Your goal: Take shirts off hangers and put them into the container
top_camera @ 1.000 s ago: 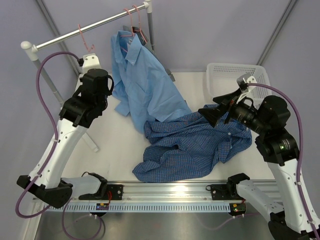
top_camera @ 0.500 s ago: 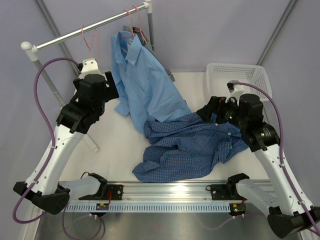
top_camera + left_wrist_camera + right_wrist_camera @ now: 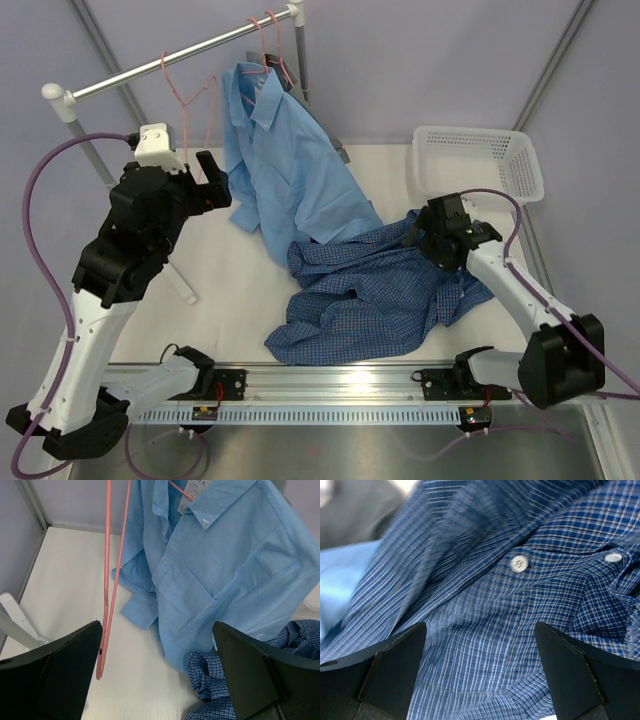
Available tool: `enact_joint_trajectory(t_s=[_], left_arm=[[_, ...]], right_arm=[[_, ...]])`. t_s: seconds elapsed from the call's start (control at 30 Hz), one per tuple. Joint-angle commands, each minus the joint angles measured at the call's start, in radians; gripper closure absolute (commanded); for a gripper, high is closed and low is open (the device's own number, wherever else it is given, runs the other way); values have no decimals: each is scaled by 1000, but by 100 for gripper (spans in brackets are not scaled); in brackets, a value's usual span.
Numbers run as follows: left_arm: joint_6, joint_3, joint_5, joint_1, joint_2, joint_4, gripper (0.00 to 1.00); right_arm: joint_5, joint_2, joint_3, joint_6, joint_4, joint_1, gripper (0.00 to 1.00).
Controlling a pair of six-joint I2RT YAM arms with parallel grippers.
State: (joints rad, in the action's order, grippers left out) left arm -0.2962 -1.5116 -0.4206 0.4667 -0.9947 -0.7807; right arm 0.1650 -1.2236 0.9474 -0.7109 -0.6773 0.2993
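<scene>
Checked cloth (image 3: pixel 485 620) still lies below the gap between my fingers, so my right gripper moves down onto the fold near the white buttons next, then closes.
The dark blue check shirt (image 3: pixel 385 295) lies crumpled on the white table. The light blue shirt (image 3: pixel 290 170) hangs from a pink hanger (image 3: pixel 268 45) on the rail, its tail resting on the table. An empty pink hanger (image 3: pixel 185 95) dangles from the rail. My left gripper (image 3: pixel 208 178) is open just right of that hanger (image 3: pixel 107 580), which hangs free beside my left finger (image 3: pixel 55 675). My right gripper (image 3: pixel 420 232) is open, low over the check shirt's upper right edge, with checked cloth (image 3: pixel 485 620) lying below the gap between its fingers. The white container (image 3: pixel 480 160) stands at the back right.
The metal rail (image 3: pixel 140 75) slants across the back left on a white post (image 3: pixel 60 100), whose foot (image 3: pixel 180 285) reaches onto the table. A bit of grey cloth (image 3: pixel 298 92) shows behind the light blue collar. The arms' base rail (image 3: pixel 330 382) runs along the near edge.
My left gripper has opened, let go of the empty hanger and drawn back to the left. My right arm has swung down and left over the check shirt, still open.
</scene>
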Motion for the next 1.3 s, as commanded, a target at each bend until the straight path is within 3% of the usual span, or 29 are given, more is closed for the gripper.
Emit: enact_joint_trajectory(t_s=[0.0,0.37,0.47,0.5,0.57,0.63,0.77,0.87,0.97,1.13,1.27], left_arm=[[19,17,86,-5,25,47,1],[19,79,135,-5,74,47,1],[20,87,140,-5,83,47,1],[20,88,143,-5,90,47,1],[23,93,143,-3,97,47,1],[25,97,135,-5,108,46,1],[38,93,141,-5,117,46,1],[45,85,143,-5,123,47,1],[51,74,144,-5,122,46,1],[55,64,151,-5,116,47,1],[58,65,151,-5,111,47,1]], right_arm=[[114,-101,-9,-180,44,1,0],[179,-364,-12,-398,159,-55,3],[182,-392,16,-401,142,-61,26],[180,-383,16,-401,147,-65,52],[195,-367,10,-401,143,-66,79],[203,-334,5,-401,127,-74,100],[264,-197,46,-332,52,-81,100],[313,-70,186,-214,-21,-81,100],[353,-1,469,-60,-47,-83,100],[425,-86,888,202,-33,-86,100],[398,-212,1231,364,83,-104,100]])
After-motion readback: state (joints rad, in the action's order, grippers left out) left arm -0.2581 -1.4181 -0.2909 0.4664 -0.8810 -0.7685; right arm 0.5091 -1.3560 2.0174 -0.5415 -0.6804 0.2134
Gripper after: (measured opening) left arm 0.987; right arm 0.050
